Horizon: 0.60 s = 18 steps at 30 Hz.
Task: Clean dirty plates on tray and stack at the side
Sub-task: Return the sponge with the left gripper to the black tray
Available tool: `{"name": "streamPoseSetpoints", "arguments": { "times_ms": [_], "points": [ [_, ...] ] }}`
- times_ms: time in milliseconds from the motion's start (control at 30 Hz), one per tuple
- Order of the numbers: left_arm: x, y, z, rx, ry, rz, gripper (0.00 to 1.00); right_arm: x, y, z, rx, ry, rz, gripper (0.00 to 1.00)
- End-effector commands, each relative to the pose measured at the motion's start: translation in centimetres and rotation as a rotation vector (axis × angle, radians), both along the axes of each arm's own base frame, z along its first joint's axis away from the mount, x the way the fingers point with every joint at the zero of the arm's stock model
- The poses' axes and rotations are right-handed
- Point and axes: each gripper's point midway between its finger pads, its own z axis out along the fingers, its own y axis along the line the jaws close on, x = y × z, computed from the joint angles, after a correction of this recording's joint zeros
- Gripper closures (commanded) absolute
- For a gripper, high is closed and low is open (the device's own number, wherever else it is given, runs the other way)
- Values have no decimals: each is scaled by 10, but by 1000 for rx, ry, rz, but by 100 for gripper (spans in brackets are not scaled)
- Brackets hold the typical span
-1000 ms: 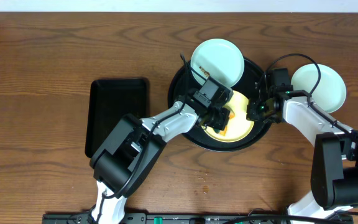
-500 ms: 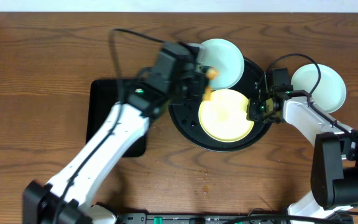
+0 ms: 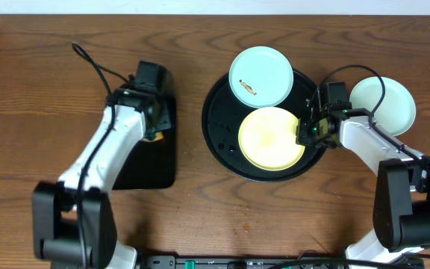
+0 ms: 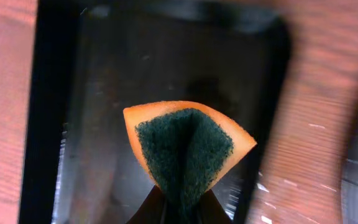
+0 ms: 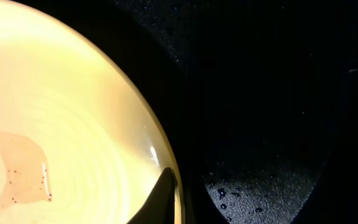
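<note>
I need to lower the folded orange sponge point(image 4: 185, 149) next with my left gripper, from above the rectangular black tray toward the middle of the tray's wet bottom.
A pale yellow plate point(image 3: 271, 138) lies in the round black tray point(image 3: 219, 134). My right gripper point(image 3: 302, 137) is shut on that plate's right rim; the right wrist view shows one dark finger point(image 5: 161, 196) on the yellow plate point(image 5: 61, 118) at its edge. A mint plate point(image 3: 260, 75) with a small brown smear rests on the tray's back rim. Another mint plate point(image 3: 381, 104) sits on the table to the right. My left gripper point(image 3: 154, 133) hangs over the rectangular black tray, shut on a folded orange sponge point(image 4: 185, 149) with a dark green scouring face.
The rectangular black tray point(image 3: 136, 161) lies left of the round tray, and its wet floor point(image 4: 104, 93) fills the middle of the left wrist view. Water drops dot the round tray's floor point(image 5: 260, 186). Bare wood table lies between the two trays.
My left arm has lifted the sponge off the yellow plate and swung left to the rectangular tray. The right gripper has kept its hold on the plate's rim.
</note>
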Motion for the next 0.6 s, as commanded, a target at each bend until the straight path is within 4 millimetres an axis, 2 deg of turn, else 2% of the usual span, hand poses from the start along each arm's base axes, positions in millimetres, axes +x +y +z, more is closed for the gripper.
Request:
{"name": "streamPoseSetpoints", "arguments": {
  "times_ms": [0, 100, 233, 267, 333, 400, 433, 467, 567],
  "points": [
    [-5, 24, -28, 56, 83, 43, 92, -13, 3, -15, -17, 53, 18, 98],
    [-7, 32, -47, 63, 133, 63, 92, -13, 3, -15, -16, 52, 18, 97],
    [-9, 36, -64, 68, 173, 73, 91, -13, 3, -15, -17, 51, 22, 97],
    [-9, 36, -66, 69, 180, 72, 83, -13, 3, -15, -18, 51, 25, 99],
    [-10, 36, -68, 70, 184, 73, 55, -13, 3, -15, -19, 50, 25, 99],
    [-10, 36, -68, 70, 184, 73, 36, -11, 3, -15, -23, 39, 48, 99],
    [-10, 36, -68, 70, 184, 73, 21, -11, 3, -14, -25, 32, 61, 99],
    [-10, 36, -68, 70, 184, 73, 18, -9, 3, -13, -25, 27, 64, 99],
    [-10, 36, -68, 70, 184, 73, 17, -7, 3, -1, -24, 23, 62, 99]
  ]
}}
